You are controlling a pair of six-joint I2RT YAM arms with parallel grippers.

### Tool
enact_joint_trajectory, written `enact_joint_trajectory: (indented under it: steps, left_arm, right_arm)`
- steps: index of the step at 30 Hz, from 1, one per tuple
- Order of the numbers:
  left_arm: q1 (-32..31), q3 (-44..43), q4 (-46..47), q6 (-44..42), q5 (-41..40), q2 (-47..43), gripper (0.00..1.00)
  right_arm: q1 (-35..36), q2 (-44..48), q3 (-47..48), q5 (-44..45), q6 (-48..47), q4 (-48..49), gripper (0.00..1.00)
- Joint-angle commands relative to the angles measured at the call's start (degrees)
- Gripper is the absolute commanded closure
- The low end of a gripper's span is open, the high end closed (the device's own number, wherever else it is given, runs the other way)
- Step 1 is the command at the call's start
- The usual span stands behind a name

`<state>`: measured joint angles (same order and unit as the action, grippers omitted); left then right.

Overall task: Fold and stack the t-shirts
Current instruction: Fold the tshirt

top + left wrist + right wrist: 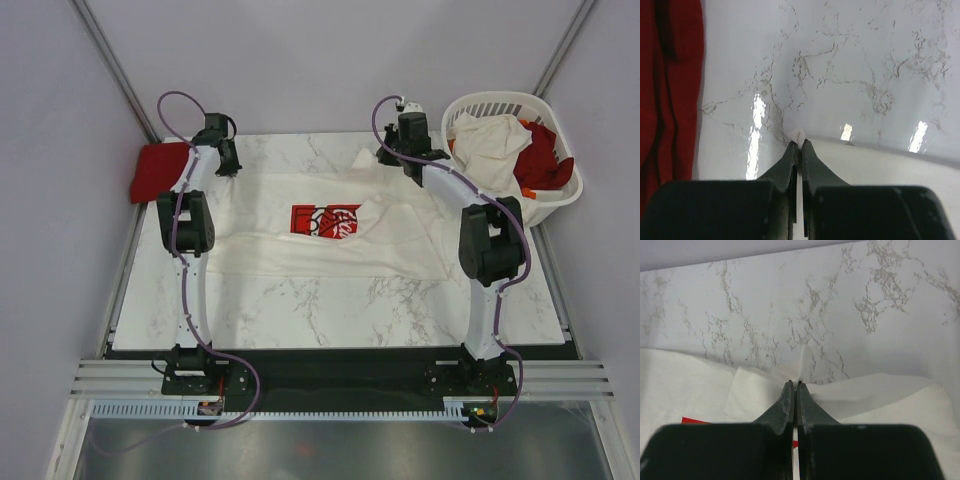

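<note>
The left gripper needs to go up, then back and down toward the shirt's near edge (229,270), to fold the shirt's far edge over, because the shirt's near side is already folded in and its far side isn't yet.
A cream-white t-shirt with a red graphic (325,220) lies spread across the middle of the marble table. My left gripper (228,160) is shut on its far left edge; the wrist view shows a small tuft of white cloth (799,135) pinched between the jaws (800,145). My right gripper (392,152) is shut on the shirt's back edge, right of its middle, with cloth (805,367) bunched at the tips (794,385). A folded red t-shirt (158,170) lies at the far left table edge and shows in the left wrist view (667,90).
A white slatted laundry basket (560,200) stands at the far right, holding a cream shirt (490,145) and red cloth (545,160). Bare marble table (330,305) lies in front of the shirt. Grey walls surround the table.
</note>
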<state>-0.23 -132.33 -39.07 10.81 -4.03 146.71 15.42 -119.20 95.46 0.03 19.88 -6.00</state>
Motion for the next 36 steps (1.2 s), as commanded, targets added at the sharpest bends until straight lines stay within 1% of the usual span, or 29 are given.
enact_joint_trajectory:
  steps: [1,4,7,10,11,17,19,22,25,30,36]
  left_arm:
    - [-0.03,0.75,0.05,-2.90,-0.18,-6.78,0.98]
    - [-0.03,4.35,0.05,-2.99,-0.80,-11.00,0.98]
    - [-0.03,10.66,0.13,-2.64,-1.50,-16.18,0.98]
    - [-0.03,14.72,0.13,-1.94,-3.34,-21.02,0.98]
    - [0.05,17.26,0.13,-1.93,-4.57,-22.08,0.98]
    - [0.05,25.98,0.22,-1.58,-7.04,-30.51,0.98]
    - [0.05,28.95,0.31,-1.40,-7.22,-33.84,0.98]
    - [0.05,33.17,1.01,-1.23,-6.60,-37.10,0.98]
    - [0.05,37.83,2.06,-0.88,-6.16,-42.28,0.98]
    - [0.05,45.31,3.47,0.00,-6.34,-47.57,0.98]
    - [-0.03,54.53,3.56,0.97,-6.78,-52.75,0.98]
  right_arm:
    - [-0.57,3.00,5.61,0.76,-1.16,-0.41,1.00]
    - [-0.57,4.93,6.23,0.85,-1.60,-1.38,1.00]
    - [-0.65,8.44,3.16,0.76,-1.51,-1.38,1.00]
    - [-0.57,12.75,-1.84,0.58,-1.07,-0.95,1.00]
    - [-0.65,14.85,-4.29,0.58,-0.98,-0.68,1.00]
    - [0.13,23.11,-12.38,0.84,-0.46,-0.33,1.00]
    - [0.66,26.28,-15.55,1.11,-0.54,-0.33,1.00]
    - [1.28,28.75,-18.11,1.55,-0.63,-0.33,1.00]
    - [2.33,31.56,-21.62,1.72,0.07,-0.94,1.00]
    - [4.53,35.08,-27.16,4.09,2.61,-1.47,1.00]
    - [4.88,40.00,-34.80,7.87,5.43,-2.88,1.00]
